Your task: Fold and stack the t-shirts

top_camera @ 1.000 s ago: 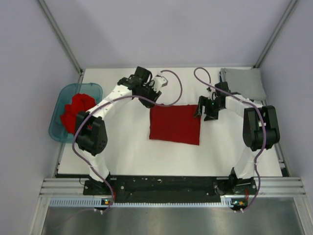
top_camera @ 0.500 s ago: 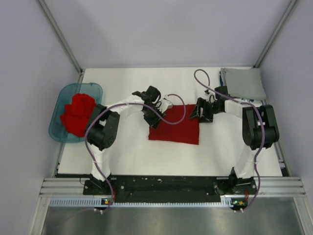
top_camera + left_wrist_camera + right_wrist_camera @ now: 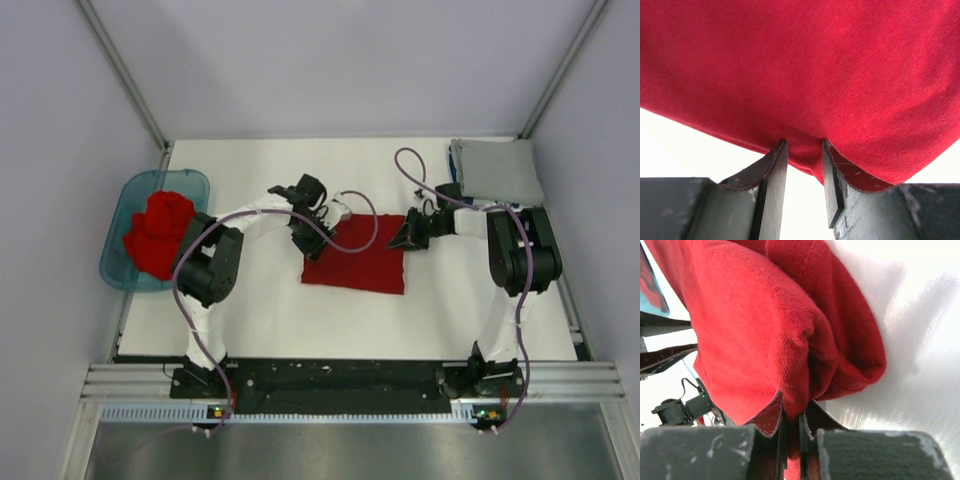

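Observation:
Both t-shirts are folded, so my right gripper should lift the red t-shirt, carry it outward and to the right in the top view, and release it over the grey t-shirt (image 3: 497, 170).
A folded red t-shirt (image 3: 355, 260) lies flat at the middle of the table. My left gripper (image 3: 314, 238) is at its far left corner. In the left wrist view the red t-shirt (image 3: 805, 70) fills the top, and the left gripper (image 3: 804, 145) is open, its jaws standing either side of the cloth's edge with table showing between them. My right gripper (image 3: 402, 240) is at the far right corner. In the right wrist view the right gripper (image 3: 794, 407) is shut on a bunched fold of the red t-shirt (image 3: 750, 330). A folded grey t-shirt (image 3: 497, 170) lies at the back right.
A translucent teal tub (image 3: 118, 262) stands at the left table edge with crumpled red t-shirts (image 3: 157, 228) in it. Purple cables loop over both arms and over the far edge of the folded shirt. Metal frame posts rise at the back corners.
The left arm swung from the back of the table down to the shirt's far left corner. The right gripper slid left onto the far right corner and closed on the cloth.

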Controlling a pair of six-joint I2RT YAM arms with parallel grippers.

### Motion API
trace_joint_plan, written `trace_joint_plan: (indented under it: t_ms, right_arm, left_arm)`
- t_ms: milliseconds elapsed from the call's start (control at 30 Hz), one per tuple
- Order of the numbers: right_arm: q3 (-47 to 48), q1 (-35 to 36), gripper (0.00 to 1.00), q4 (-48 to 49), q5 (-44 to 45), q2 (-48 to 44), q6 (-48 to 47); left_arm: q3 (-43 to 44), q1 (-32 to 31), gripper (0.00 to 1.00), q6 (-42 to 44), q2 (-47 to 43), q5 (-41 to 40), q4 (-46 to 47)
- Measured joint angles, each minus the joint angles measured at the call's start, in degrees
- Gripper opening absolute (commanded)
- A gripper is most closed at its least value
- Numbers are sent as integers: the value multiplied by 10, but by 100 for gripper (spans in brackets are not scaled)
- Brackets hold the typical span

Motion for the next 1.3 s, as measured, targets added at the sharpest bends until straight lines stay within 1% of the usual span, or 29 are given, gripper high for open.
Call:
trace_joint_plan:
  t_ms: [100,167,367,533,633,767,867,1033,1133,1300]
  right_arm:
    - [18,0,0,-35,14,0,-16]
    - [41,0,0,-73,38,-1,-40]
    - [143,0,0,-202,155,-11,-144]
    - [292,0,0,-327,282,-10,-248]
    - [375,0,0,-373,356,-10,-312]
    - [445,-2,0,-414,447,-3,-388]
    - [519,-10,0,-442,501,27,-430]
    - [627,-29,0,-456,558,83,-478]
    - [673,-40,0,-463,585,105,-503]
    - [720,-56,0,-469,606,120,-519]
  left_arm:
    - [0,17,53,15,-9,-3,2]
    - [0,34,57,23,-23,-7,2]
    - [34,78,58,36,-98,-33,2]
    - [56,90,58,40,-122,-56,2]
    - [56,93,58,44,-122,-66,-10]
    - [56,94,58,49,-122,-79,-20]
    - [56,94,58,50,-122,-86,-25]
    - [56,94,59,50,-121,-93,-27]
    - [56,94,59,50,-119,-98,-29]
    - [56,94,59,50,-108,-101,-31]
